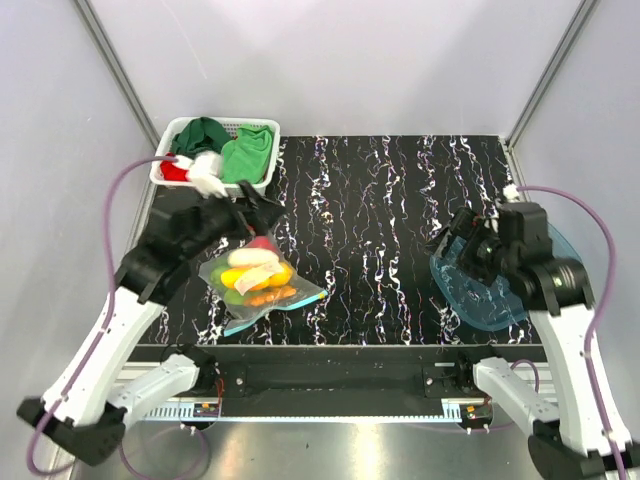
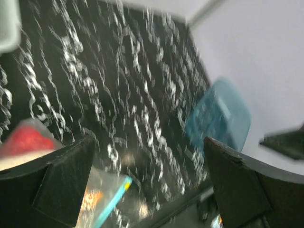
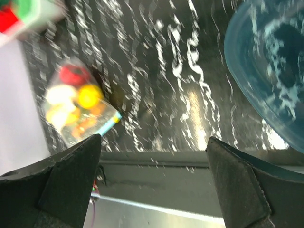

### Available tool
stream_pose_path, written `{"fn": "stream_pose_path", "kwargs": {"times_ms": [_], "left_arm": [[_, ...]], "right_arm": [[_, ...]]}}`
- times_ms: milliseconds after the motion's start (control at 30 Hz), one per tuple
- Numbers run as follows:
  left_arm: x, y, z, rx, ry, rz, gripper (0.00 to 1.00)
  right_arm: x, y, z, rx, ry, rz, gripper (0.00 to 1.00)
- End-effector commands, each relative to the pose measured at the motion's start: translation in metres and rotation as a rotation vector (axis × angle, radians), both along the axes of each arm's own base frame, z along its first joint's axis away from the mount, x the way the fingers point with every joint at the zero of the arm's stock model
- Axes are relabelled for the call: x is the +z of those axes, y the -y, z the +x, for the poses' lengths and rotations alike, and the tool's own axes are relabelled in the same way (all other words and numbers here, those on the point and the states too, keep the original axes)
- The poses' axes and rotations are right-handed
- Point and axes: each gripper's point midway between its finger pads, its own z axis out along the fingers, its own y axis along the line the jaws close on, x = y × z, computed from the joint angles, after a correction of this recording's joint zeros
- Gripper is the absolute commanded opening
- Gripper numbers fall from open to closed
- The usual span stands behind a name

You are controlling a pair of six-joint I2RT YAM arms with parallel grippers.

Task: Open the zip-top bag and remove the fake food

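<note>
My left gripper moves back and down onto the light blue zip strip (image 1: 262, 316) beside its yellow end next, as that bag edge is clear of the fake food.
The zip-top bag (image 1: 262, 284) lies on the black marbled table at the left front, its light blue zip strip (image 1: 262, 316) towards the near edge. The fake food (image 1: 256, 275) is inside it: red, pale, yellow, green and orange pieces. My left gripper (image 1: 262, 212) hovers open just behind the bag. In the left wrist view the left gripper (image 2: 147, 190) is open and empty, with the bag (image 2: 102, 190) low at the left. My right gripper (image 1: 452, 240) is open over the teal tub's left rim. The right wrist view shows the right gripper (image 3: 152, 190) empty and the bag (image 3: 78, 107) far left.
A translucent teal tub (image 1: 490, 290) sits at the right front; it also shows in the right wrist view (image 3: 270, 71) and the left wrist view (image 2: 218, 116). A white basket (image 1: 262, 128) with green and red cloths stands at the back left. Grey walls enclose the table.
</note>
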Motion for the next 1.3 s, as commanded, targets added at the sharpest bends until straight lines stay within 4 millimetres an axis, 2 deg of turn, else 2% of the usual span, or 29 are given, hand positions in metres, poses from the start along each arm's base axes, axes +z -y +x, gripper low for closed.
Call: {"fn": "stream_pose_path", "kwargs": {"times_ms": [0,67,100,167,233,300,333,367,533,567,600,700,800,1000,1133,1267], "left_arm": [[-0.032,0.014,-0.005,-0.032,0.007,0.226,0.97],[-0.047,0.027,-0.013,-0.079,0.020,0.334,0.95],[-0.063,0.034,-0.015,-0.104,0.003,0.386,0.94],[-0.079,0.047,-0.026,-0.154,0.026,0.486,0.93],[-0.099,0.062,-0.035,-0.198,0.034,0.584,0.92],[-0.122,0.072,-0.038,-0.242,0.027,0.686,0.89],[-0.129,0.077,-0.042,-0.266,0.037,0.732,0.88],[-0.144,0.081,-0.042,-0.287,0.012,0.783,0.84],[-0.173,0.095,-0.042,-0.324,-0.017,0.894,0.77],[-0.184,0.097,-0.042,-0.336,-0.038,0.922,0.74],[-0.189,0.100,-0.043,-0.351,-0.045,0.934,0.69],[-0.205,0.110,-0.049,-0.403,-0.061,0.983,0.61],[-0.217,0.116,-0.056,-0.441,-0.063,1.040,0.61],[-0.240,0.118,-0.070,-0.485,-0.099,1.103,0.58],[-0.251,0.109,-0.069,-0.444,-0.126,1.154,0.56],[-0.260,0.094,-0.065,-0.404,-0.146,1.235,0.48]], "right_arm": [[-0.024,-0.009,-0.004,0.046,-0.162,0.010,0.99],[-0.036,-0.016,-0.003,0.054,-0.213,0.039,1.00],[-0.045,-0.019,-0.003,0.067,-0.239,0.047,1.00],[-0.053,-0.033,-0.002,0.142,-0.272,0.096,1.00],[-0.062,-0.039,-0.003,0.188,-0.302,0.110,1.00],[-0.074,-0.044,-0.006,0.233,-0.356,0.116,1.00],[-0.073,-0.049,-0.007,0.270,-0.360,0.140,1.00],[-0.070,-0.051,-0.008,0.287,-0.352,0.147,1.00],[-0.054,-0.052,-0.008,0.315,-0.255,0.154,1.00],[-0.054,-0.052,-0.010,0.316,-0.253,0.154,1.00],[-0.053,-0.052,-0.011,0.322,-0.244,0.151,0.99],[-0.051,-0.051,-0.015,0.329,-0.229,0.147,1.00],[-0.052,-0.047,-0.020,0.332,-0.228,0.127,1.00],[-0.057,-0.042,-0.030,0.324,-0.245,0.106,1.00],[-0.056,-0.040,-0.035,0.315,-0.235,0.102,1.00],[-0.058,-0.039,-0.038,0.314,-0.241,0.103,1.00]]}}
